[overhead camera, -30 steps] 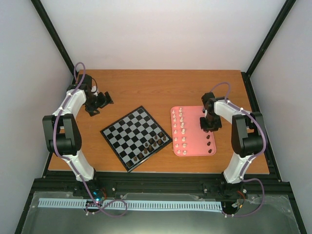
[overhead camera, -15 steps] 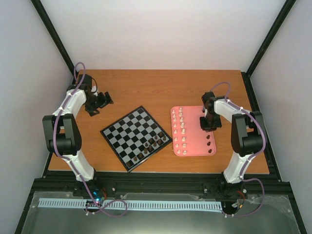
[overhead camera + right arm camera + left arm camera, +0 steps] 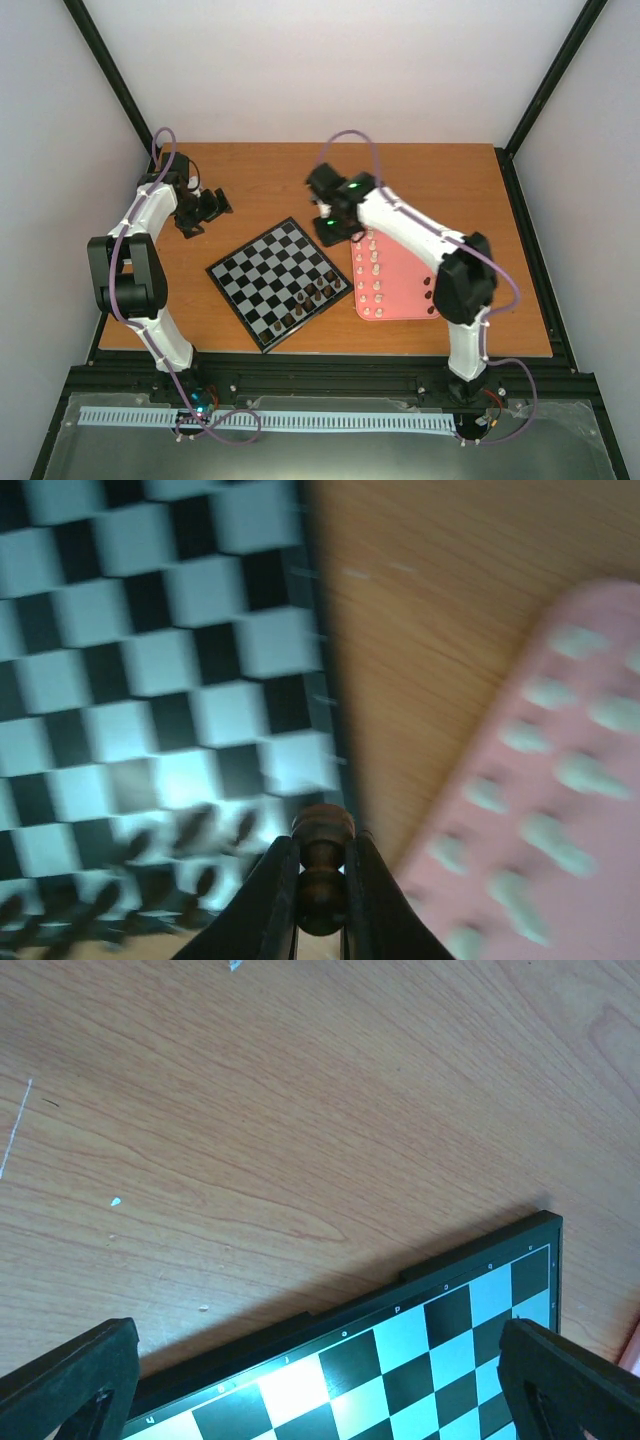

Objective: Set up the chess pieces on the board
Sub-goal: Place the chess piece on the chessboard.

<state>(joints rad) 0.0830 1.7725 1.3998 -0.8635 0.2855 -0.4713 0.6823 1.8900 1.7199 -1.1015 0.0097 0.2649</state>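
I will move my right gripper back to the left in the top view and down, since the next empty square in the board's inner row is there.
The board [image 3: 275, 280] lies tilted at the table's middle, with several dark brown pieces [image 3: 312, 297] on its near-right squares. The pink tray [image 3: 400, 300] to its right holds cream-white pieces [image 3: 375, 265] and a few dark ones [image 3: 428, 290]. My right gripper [image 3: 330, 232] hangs above the board's far-right edge, shut on a dark brown piece [image 3: 321, 865] held upright between its fingers. The right wrist view is blurred; it shows the board [image 3: 150, 660] and the tray [image 3: 560, 780] below. My left gripper [image 3: 208, 208] is open and empty beyond the board's far-left edge [image 3: 440, 1300].
The wooden table [image 3: 420, 180] stretches behind the board and tray. Black frame posts [image 3: 105, 75] stand at both back corners, with white walls around. The tray's near edge lies close to the table's front edge.
My right arm has swung left from over the tray's right side to above the board's far-right edge, carrying a dark brown piece. The left arm has not moved.
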